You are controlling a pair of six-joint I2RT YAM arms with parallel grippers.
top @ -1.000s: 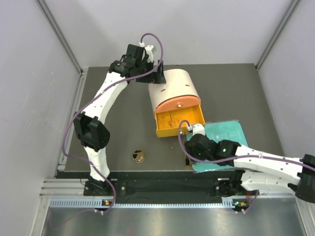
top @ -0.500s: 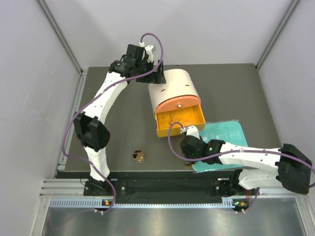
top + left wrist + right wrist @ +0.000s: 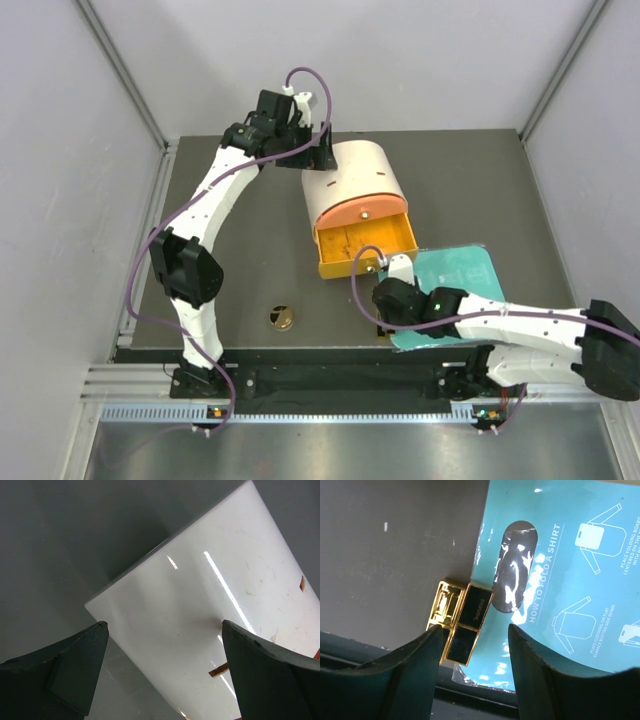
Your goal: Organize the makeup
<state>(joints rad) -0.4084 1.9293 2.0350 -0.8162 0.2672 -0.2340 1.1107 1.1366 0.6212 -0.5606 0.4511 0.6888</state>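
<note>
The near end of the small black-and-gold rectangular (image 3: pixel 382 332) (image 3: pixel 460 646) piece is down and back from my right gripper. My right gripper needs to move down and back onto that end next.
A small black-and-gold rectangular piece (image 3: pixel 466 621) lies on the left edge of the teal board (image 3: pixel 570 570), beside its handle hole (image 3: pixel 515 575). My right gripper (image 3: pixel 475 647) is open just above the piece, its left finger (image 3: pixel 415 675) by the gold end. In the top view this gripper (image 3: pixel 388 312) is at the board's near left corner. A round gold-rimmed black compact (image 3: pixel 281 318) sits on the table to the left. My left gripper (image 3: pixel 162 630) is open, straddling the back end of the cream box (image 3: pixel 200 600). No peach tubes are in view.
The cream-and-orange cylindrical box (image 3: pixel 358 185) lies at the centre with its yellow drawer (image 3: pixel 365 245) pulled open toward the teal board (image 3: pixel 455 275). The table's near edge and a black rail (image 3: pixel 330 375) are just below the right gripper. Grey walls enclose the table.
The right arm's wrist swung a little left, then back right, staying over the board's left edge. The left arm and the box have not moved.
</note>
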